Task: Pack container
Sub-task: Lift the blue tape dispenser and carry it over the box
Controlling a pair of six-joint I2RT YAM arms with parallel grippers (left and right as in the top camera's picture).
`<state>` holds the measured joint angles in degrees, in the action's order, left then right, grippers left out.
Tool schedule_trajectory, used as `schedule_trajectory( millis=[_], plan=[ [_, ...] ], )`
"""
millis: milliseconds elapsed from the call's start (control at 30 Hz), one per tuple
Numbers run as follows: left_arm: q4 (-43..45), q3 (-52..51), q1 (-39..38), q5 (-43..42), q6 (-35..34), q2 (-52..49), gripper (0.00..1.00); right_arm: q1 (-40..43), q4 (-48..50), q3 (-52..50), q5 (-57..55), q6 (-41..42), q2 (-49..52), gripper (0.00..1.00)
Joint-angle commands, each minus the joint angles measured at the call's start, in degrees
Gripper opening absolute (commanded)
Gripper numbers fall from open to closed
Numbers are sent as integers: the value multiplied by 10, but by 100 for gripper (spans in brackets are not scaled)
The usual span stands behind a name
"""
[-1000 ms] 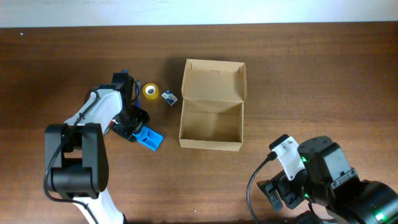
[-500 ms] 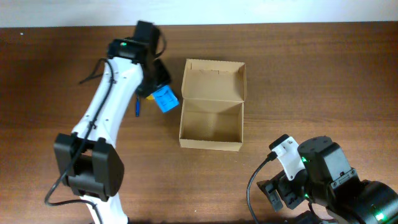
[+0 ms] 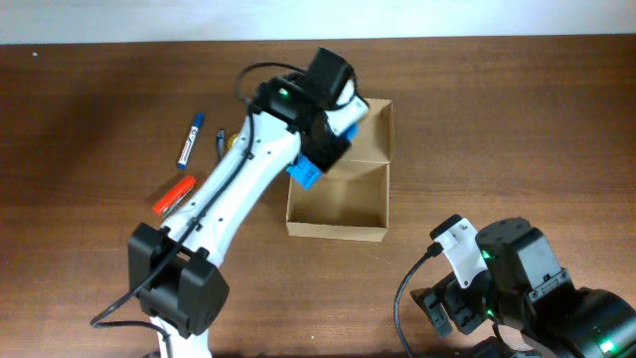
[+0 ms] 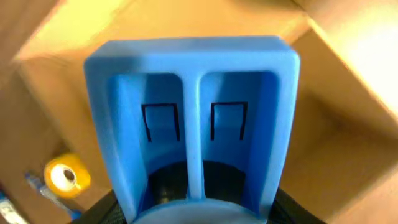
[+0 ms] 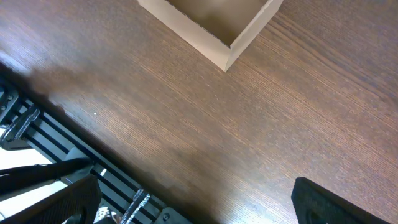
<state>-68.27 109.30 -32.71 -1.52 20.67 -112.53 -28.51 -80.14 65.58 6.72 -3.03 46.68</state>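
Observation:
The box's bare bottom is below and back of my left gripper, so my left gripper should pull back, turn the slanted tape dispenser along the box's near side, lower the tape dispenser and let go of it.
The container [image 3: 338,204], a tan cardboard box with its flap lid standing open at the back, sits mid-table. My left gripper [image 3: 318,151] is shut on a blue plastic tape dispenser and holds it tilted over the box's left rim. In the left wrist view the blue tape dispenser fills the frame, with the box's cardboard [image 4: 348,143] behind it and my dark fingers [image 4: 102,211] at its lower sides. My right gripper [image 5: 205,205] hangs open and empty above bare wood, near the box's corner [image 5: 217,28].
A blue-and-white marker [image 3: 191,143] and an orange-red stapler [image 3: 174,192] lie left of the box. A yellow tape roll [image 4: 65,176] sits on the table beside the box. The right arm's wrist and gripper fill the lower right corner.
My left arm swung right and up from the table's left side, carrying the blue tape dispenser to the box's left rim. The marker it had covered now shows. The right arm stayed still.

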Motion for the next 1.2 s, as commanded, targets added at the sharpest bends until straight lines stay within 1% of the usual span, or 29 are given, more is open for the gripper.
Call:
schedule_trajectory(
  millis=[0, 33, 67, 200, 300, 467, 700, 967, 1167],
  plan=[
    [-55, 10, -12, -60, 272, 0, 2, 3, 2, 7, 3, 1, -2, 99],
    [-85, 10, -13, -92, 323, 0, 2, 3, 2, 7, 3, 1, -2, 99],
    [-100, 10, -13, -110, 346, 0, 1, 3, 2, 7, 3, 1, -2, 99],
    [-109, 7, -13, -128, 391, 0, 1, 3, 2, 7, 3, 1, -2, 99],
    [-108, 6, -13, -170, 433, -3, 1, 3, 2, 7, 3, 1, -2, 99],
    [-108, 5, -13, -169, 469, -35, 1, 3, 2, 7, 3, 1, -2, 99],
    [-108, 5, -13, -111, 469, -95, 2, 3, 2, 7, 3, 1, -2, 99],
    [-107, 5, -13, -111, 469, -129, 1, 3, 2, 7, 3, 1, -2, 99],
    [-119, 5, -13, -111, 469, -131, 1, 3, 2, 7, 3, 1, -2, 99]
  ],
)
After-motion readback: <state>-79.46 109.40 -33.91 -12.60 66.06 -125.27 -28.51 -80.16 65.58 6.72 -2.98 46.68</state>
